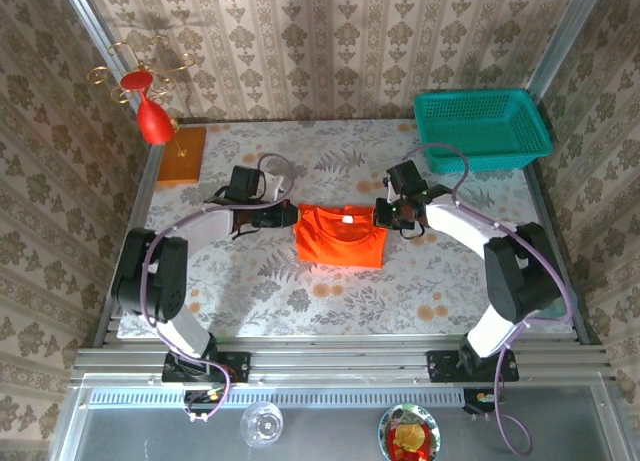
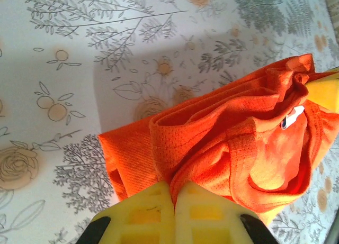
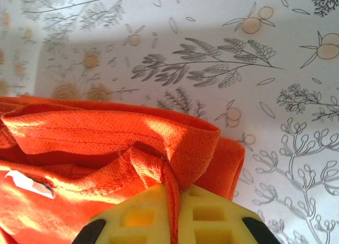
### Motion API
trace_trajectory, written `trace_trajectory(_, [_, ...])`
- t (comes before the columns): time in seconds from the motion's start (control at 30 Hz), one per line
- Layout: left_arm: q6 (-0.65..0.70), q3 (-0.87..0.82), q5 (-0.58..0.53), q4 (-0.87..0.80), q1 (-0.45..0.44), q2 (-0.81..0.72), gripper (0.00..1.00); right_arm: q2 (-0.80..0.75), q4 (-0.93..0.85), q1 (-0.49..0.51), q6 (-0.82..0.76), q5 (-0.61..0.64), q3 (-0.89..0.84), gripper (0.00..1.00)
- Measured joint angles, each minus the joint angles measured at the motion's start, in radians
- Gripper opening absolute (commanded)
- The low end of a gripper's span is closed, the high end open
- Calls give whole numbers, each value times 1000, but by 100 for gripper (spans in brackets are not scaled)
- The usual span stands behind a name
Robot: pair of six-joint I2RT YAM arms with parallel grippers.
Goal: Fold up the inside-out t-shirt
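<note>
I should next lower the shirt's pinched corner toward the tablecloth with my right gripper and open it to release the gathered fold, since that corner is still held raised.
The orange-red inside-out t-shirt (image 1: 340,236) hangs partly folded from both grippers just above the middle of the table, collar end toward the back. My left gripper (image 1: 288,215) is shut on its upper left corner, and my right gripper (image 1: 384,212) is shut on its upper right corner. In the left wrist view the yellow fingers (image 2: 143,212) pinch a fold of the shirt (image 2: 222,143), whose white label shows at the right. In the right wrist view a seam of the shirt (image 3: 106,143) runs between the yellow fingers (image 3: 209,217), and layered cloth is bunched just ahead of them.
A teal basket (image 1: 482,128) stands at the back right. At the back left a red ornament on a gold wire stand (image 1: 151,116) rises from an orange board (image 1: 183,155). The floral tablecloth (image 1: 250,291) covers the table around the shirt.
</note>
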Motion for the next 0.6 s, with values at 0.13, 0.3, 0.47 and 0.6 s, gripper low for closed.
trace_trajectory(0.13, [0,50,17,5,6,93,0,60,1,-15,10,10,6,0])
trace_trajectory(0.3, [0,106,54,29,5,202,0,103,2,-22,11,44,7,0])
trace_trajectory(0.47, [0,140,57,44,5,268,6,132,20,-23,11,56,7,0])
trace_trajectory(0.6, [8,151,55,43,5,277,22,133,25,-23,11,59,7,0])
